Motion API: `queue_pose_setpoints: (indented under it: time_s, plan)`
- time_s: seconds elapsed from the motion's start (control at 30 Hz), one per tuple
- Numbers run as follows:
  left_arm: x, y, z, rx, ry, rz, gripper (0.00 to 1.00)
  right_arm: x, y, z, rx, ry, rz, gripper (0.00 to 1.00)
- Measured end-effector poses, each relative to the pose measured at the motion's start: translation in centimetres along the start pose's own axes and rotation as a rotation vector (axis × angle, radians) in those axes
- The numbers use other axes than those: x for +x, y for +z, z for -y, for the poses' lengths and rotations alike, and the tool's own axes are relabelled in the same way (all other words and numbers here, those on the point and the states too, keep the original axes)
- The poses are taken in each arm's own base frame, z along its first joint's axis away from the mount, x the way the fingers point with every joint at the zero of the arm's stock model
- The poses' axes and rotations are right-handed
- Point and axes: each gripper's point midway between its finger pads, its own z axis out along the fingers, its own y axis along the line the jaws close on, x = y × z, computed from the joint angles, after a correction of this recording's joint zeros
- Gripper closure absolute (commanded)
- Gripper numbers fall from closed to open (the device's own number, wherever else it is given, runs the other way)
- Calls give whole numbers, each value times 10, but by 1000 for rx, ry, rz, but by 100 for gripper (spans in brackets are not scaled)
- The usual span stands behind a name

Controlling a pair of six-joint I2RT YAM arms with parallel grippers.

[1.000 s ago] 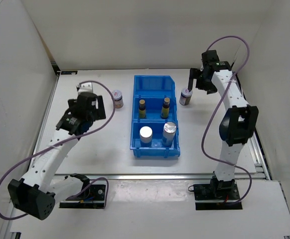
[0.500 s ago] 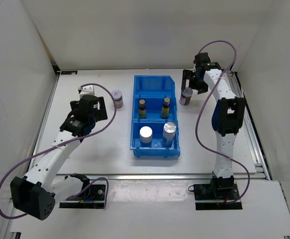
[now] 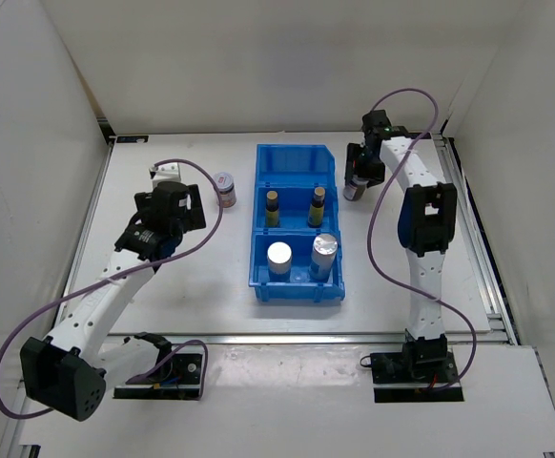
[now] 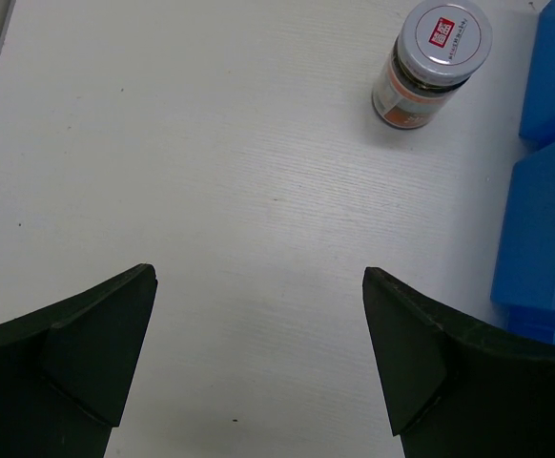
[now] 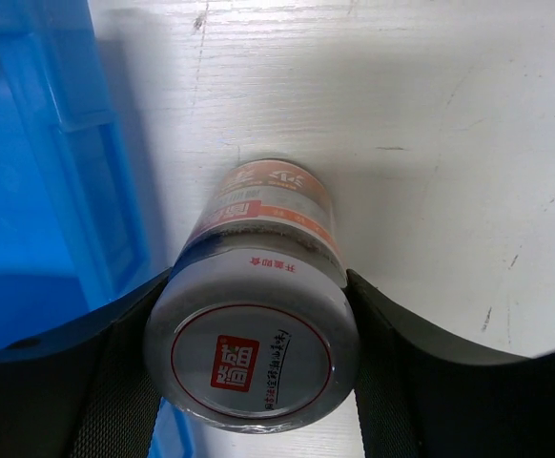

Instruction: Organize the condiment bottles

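The second squat jar will go up over the bin's side beside it next, and then my right gripper will lower the jar into the bin's empty back section.
A squat jar (image 3: 225,187) with a greyish red-marked lid stands left of the blue bin (image 3: 295,153); in the left wrist view it (image 4: 435,57) lies ahead and to the right of my left gripper (image 4: 258,277). My left gripper (image 3: 167,177) is open and empty above bare table. A second squat jar (image 5: 254,343) stands just right of the bin. My right gripper (image 3: 356,179) is shut on its lid, with a finger against each side. Two amber bottles (image 3: 272,205) (image 3: 317,203) stand in the bin's middle compartment, and two silver-topped cylinders (image 3: 279,256) (image 3: 324,250) stand in its front one.
The bin's back compartment (image 3: 295,170) holds nothing. The bin wall (image 5: 39,143) is close to the left of the held jar. White walls enclose the table on the left, back and right. The bin's edge (image 4: 544,191) shows at the right of the left wrist view.
My right gripper has moved left and down from beside the right jar until its fingers enclose the lid. The left arm has shifted only slightly.
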Motion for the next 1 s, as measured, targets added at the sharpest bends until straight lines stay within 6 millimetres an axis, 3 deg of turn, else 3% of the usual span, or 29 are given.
queue_pose_setpoints:
  time_s: [0.03, 0.13, 0.27, 0.37, 0.57, 0.67, 0.83, 1.0]
  plan:
    - [0, 1, 0, 0, 1, -1, 0, -1, 0, 1, 8, -1, 3, 74]
    - [1, 2, 1, -2, 3, -5, 0, 0, -1, 0, 39, -17, 11, 85]
    - [1, 2, 1, -1, 3, -5, 0, -1, -5, -14, 60, -74, 25, 88]
    - [1, 2, 1, 0, 3, -5, 0, -12, -19, -40, 62, -149, 80, 88]
    - [2, 4, 4, 6, 5, -12, 0, -48, -64, -98, 13, -261, 252, 88]
    - [3, 6, 4, 7, 9, -19, 0, -55, -77, -123, -36, -290, 303, 87]
    - [5, 8, 5, 5, 13, -27, 0, -53, -75, -130, -81, -306, 295, 79]
    - [6, 8, 5, 5, 14, -29, 0, -50, -50, -127, -93, -309, 262, 76]
